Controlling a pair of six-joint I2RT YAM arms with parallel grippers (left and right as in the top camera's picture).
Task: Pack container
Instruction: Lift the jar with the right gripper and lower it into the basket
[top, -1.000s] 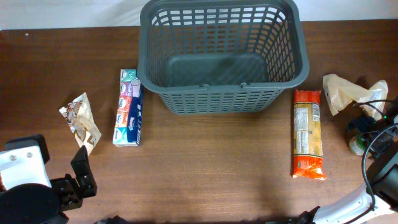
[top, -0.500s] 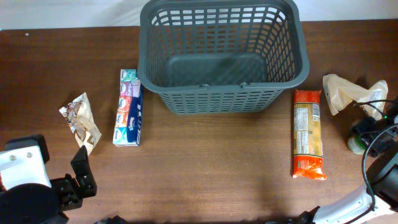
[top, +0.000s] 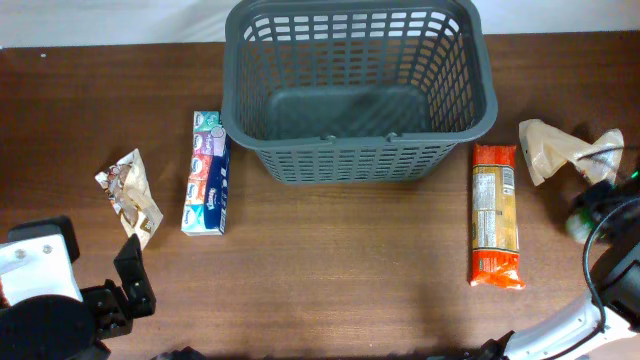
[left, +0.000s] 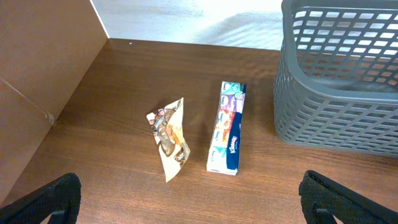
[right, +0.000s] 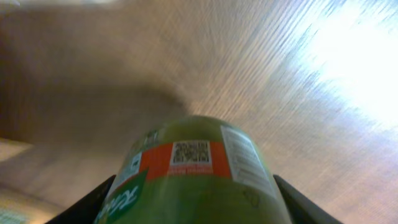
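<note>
My right gripper will lift the bottle (top: 576, 224) over the basket's rim, then lower and release it on the basket's empty bottom, left in the overhead view.
The container (top: 358, 150), a large dark grey lattice basket, stands at the back middle of the table and holds nothing; its corner shows in the left wrist view (left: 336, 118). At the right edge my right gripper (right: 196, 211) is shut on a green bottle (right: 193, 174), with a black finger pressed against each side. From overhead only a bit of that bottle (top: 576, 224) shows beside the arm. My left gripper (left: 199, 202) is open and holds nothing, high at the front left, well short of the wrapper and the tissue pack.
A blue tissue pack (top: 207, 172) lies left of the basket, and a crumpled snack wrapper (top: 131, 195) lies further left. An orange packet (top: 495, 215) lies to the right of the basket. A beige bag (top: 555, 148) sits behind the right gripper.
My right jaws have closed onto the green bottle, and it has shifted slightly toward the far side. The left arm has not moved.
</note>
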